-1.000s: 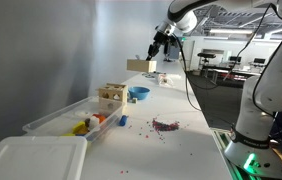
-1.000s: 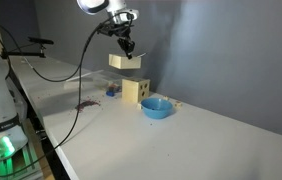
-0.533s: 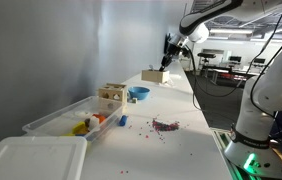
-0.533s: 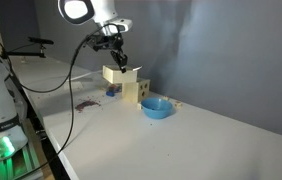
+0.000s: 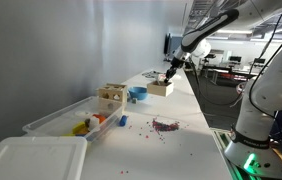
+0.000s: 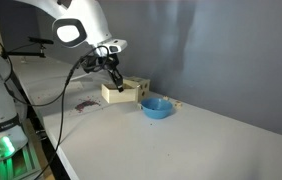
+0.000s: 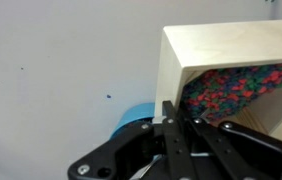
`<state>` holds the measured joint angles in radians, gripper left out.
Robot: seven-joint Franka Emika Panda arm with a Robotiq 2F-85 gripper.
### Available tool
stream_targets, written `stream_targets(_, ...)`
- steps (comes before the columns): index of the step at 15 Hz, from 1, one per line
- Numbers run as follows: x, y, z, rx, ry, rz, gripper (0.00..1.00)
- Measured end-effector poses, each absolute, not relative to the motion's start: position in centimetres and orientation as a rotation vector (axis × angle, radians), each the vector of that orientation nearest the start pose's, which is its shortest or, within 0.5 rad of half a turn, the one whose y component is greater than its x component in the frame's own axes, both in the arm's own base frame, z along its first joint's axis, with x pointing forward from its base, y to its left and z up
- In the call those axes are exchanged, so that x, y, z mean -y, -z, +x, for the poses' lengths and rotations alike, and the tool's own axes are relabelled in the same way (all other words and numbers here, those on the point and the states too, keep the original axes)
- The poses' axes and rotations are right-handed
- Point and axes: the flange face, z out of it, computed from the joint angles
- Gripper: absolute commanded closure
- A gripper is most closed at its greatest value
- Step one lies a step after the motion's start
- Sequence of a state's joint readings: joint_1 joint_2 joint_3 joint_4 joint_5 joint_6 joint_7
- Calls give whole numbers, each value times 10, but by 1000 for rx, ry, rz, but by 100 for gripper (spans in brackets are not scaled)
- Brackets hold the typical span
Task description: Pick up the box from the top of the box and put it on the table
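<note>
The gripper moves the pale box [image 6: 121, 95] [image 7: 231, 42] down and back onto bare white table next, away from the blue bowl it hangs beside above the table.
My gripper [image 5: 167, 73] [image 6: 111, 76] is shut on the wall of a small pale open box [image 5: 161, 87] [image 6: 119, 94]. The box hangs low, a little way above the white table [image 5: 181, 140] [image 6: 181, 140], and does not touch it. In the wrist view the jaws [image 7: 171, 118] clamp the box's near wall [image 7: 221, 50], and colourful bits [image 7: 243, 90] show inside. The wooden box with holes [image 5: 111, 97] [image 6: 139, 88] that it stood on is apart from it, with nothing on top.
A blue bowl [image 5: 139, 94] [image 6: 156, 106] [image 7: 133, 120] sits close to the held box. Colourful bits [image 5: 164, 125] [image 6: 84, 104] lie scattered on the table. A clear plastic bin [image 5: 61, 120] with toys and a white lid [image 5: 31, 158] stand along the wall.
My gripper has carried the pale box down from above the wooden box and away from it, to a little above the table near the blue bowl. It stays shut on the box.
</note>
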<state>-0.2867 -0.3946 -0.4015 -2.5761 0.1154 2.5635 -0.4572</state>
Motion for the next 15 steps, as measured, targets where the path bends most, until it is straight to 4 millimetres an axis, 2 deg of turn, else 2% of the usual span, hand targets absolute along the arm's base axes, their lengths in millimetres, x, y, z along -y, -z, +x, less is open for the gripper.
stream_targets(5,282,-422,339,-482,640,-3026,98)
stream_targets(11,268,-378,336,-462,552,-3050,98)
stream_targets(15,264,-359,326,-507,555,-3049,98)
